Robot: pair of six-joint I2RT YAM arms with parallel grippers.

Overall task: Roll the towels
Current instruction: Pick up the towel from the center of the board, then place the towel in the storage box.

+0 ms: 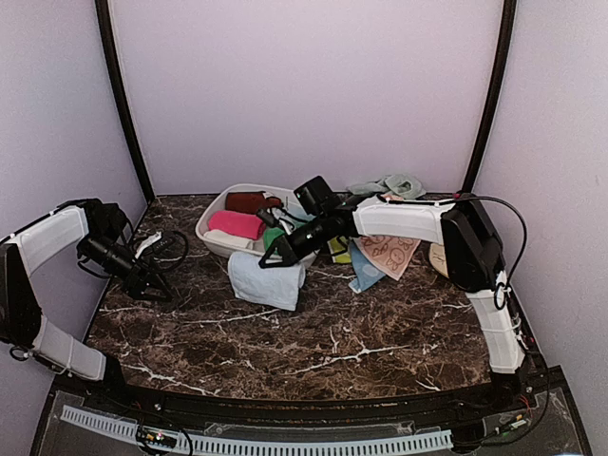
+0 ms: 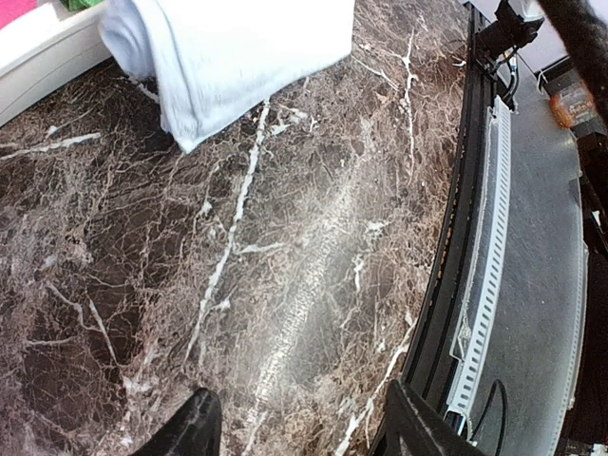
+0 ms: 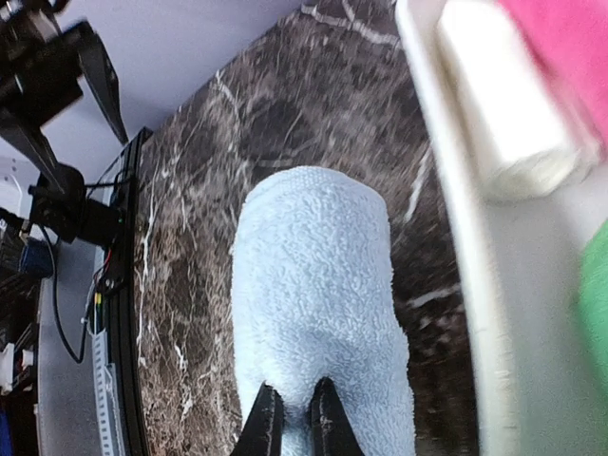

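The gap (image 1: 260,246) (image 3: 527,271) beside the green towel lies outward of the gripper, so next my right gripper needs to move outward over the basin's near rim, lower and release the towel.
A pale blue towel (image 1: 267,281), partly rolled at one end, hangs just in front of the white basin. My right gripper (image 1: 273,258) is shut on its upper edge. In the right wrist view the two fingertips pinch the fluffy blue cloth (image 3: 318,294) at the right gripper (image 3: 290,418). My left gripper (image 1: 157,288) hovers low over the marble at the left, apart from the towel, open and empty. In the left wrist view the left gripper (image 2: 299,427) shows only bare table between its fingers, with the blue towel (image 2: 237,47) far ahead.
The white basin (image 1: 211,233) holds rolled pink (image 1: 236,224), dark red (image 1: 249,200), white (image 3: 503,104) and green (image 1: 274,236) towels. A peach printed towel (image 1: 388,252) and a blue one (image 1: 364,275) lie right of it, near a tan disc (image 1: 439,258). A pale green cloth (image 1: 389,185) lies at the back.
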